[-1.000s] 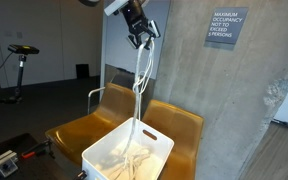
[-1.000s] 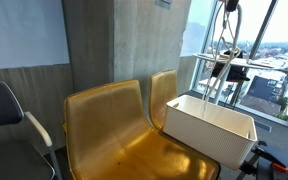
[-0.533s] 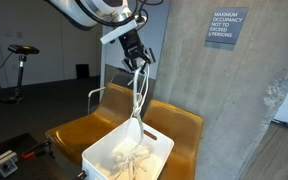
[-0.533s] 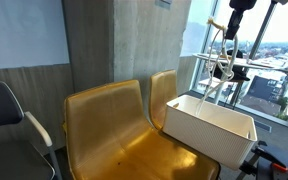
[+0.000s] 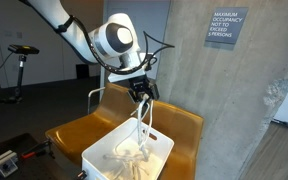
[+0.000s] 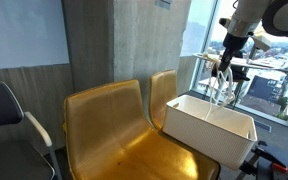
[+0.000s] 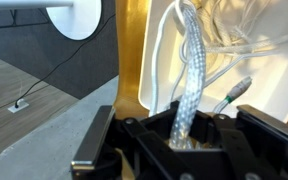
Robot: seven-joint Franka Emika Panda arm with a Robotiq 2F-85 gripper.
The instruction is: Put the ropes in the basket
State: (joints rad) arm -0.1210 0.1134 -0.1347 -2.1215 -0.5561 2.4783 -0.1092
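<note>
The gripper moves down toward the basket's open inside next and releases the white braided ropes there, because their upper parts still hang above the basket's rim.
My gripper [image 5: 141,93] is shut on white braided ropes [image 5: 141,125] and holds them over a white basket [image 5: 160,159]. The basket stands on the seat of a mustard yellow chair [image 5: 180,124]. The rope ends hang down into the basket, where more rope lies piled [image 5: 127,157]. In an exterior view the gripper [image 6: 224,70] hangs just above the basket [image 6: 209,131], with the ropes [image 6: 218,90] dangling into it. The wrist view shows the braided rope [image 7: 189,80] running from the jaws [image 7: 184,138] down into the basket [image 7: 274,85].
A second mustard chair [image 5: 79,125] stands beside the basket's chair; it shows in an exterior view [image 6: 114,130]. A concrete pillar [image 5: 234,100] rises behind. A window [image 6: 274,60] is behind the basket. A grey office chair [image 6: 4,125] stands off to the side.
The gripper has come down from high above to just over the basket, and most of the hanging rope has gone down into the basket.
</note>
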